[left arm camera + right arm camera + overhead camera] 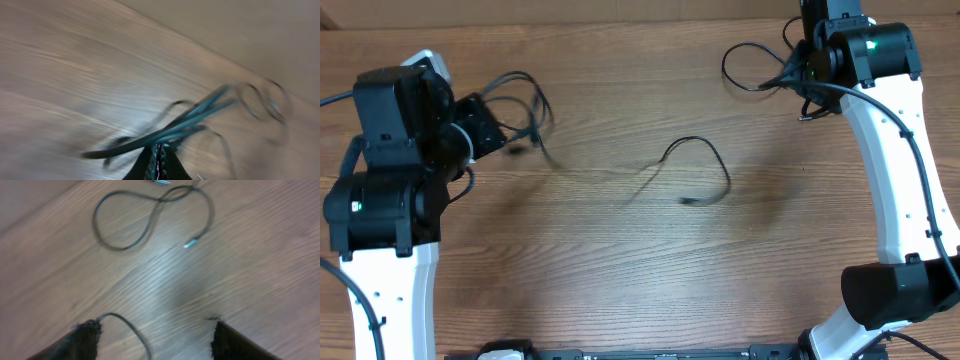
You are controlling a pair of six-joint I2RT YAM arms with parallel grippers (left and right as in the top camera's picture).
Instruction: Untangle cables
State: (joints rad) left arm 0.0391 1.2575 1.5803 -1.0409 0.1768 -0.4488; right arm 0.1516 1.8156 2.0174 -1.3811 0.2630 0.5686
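Note:
The strands (190, 122) are still bunched across the fingers of my left gripper, so it will next lower toward the cable curled in the middle of the table and then release the bundle.
My left gripper (492, 135) is at the left of the table, shut on a bundle of thin black cables (535, 128). In the left wrist view, which is blurred, several strands (190, 122) run across the shut jaws of this gripper (160, 152) and fan out to the right. One loose cable (695, 140) lies curled mid-table. At the back right my right gripper (802, 85) stands open next to another cable loop (725, 65). The right wrist view shows that loop (125, 245) flat on the wood with its plug end (190, 244). A thin strand (131, 327) arcs by the left finger of this open gripper (155, 327).
The wooden table (620, 270) carries only the cables. Both white arms stand at the sides, the right arm's base (895, 290) at the front right. A wall edge (240, 30) shows beyond the table in the left wrist view.

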